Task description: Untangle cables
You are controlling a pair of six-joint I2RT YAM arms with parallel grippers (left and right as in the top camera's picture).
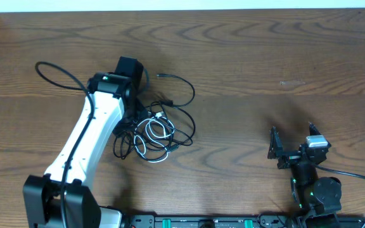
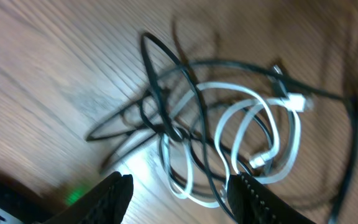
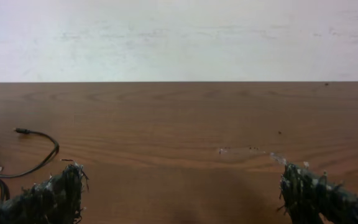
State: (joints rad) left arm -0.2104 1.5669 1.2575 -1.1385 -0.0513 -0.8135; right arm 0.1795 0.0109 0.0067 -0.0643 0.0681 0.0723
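I need to lower my left gripper onto the white cable's loops next and shift it to the right in the overhead view, since the loops lie over the black cables.
A tangle of cables lies left of the table's middle: a short white cable (image 1: 158,131) looped among thin black cables (image 1: 181,104). In the left wrist view the white cable (image 2: 253,124) coils over black cables (image 2: 166,93). My left gripper (image 2: 179,196) is open just above the tangle's near edge, nothing between its fingers; in the overhead view its fingers are hidden under the arm's wrist. My right gripper (image 1: 291,144) is open and empty at the right front, far from the tangle. The right wrist view (image 3: 179,193) shows a black cable end (image 3: 36,140) at far left.
A thicker black cord (image 1: 59,73) arcs from the left arm across the table's left side. Another black cord (image 1: 360,177) runs from the right arm base at the front right. The table's far edge (image 1: 182,9) meets a white wall.
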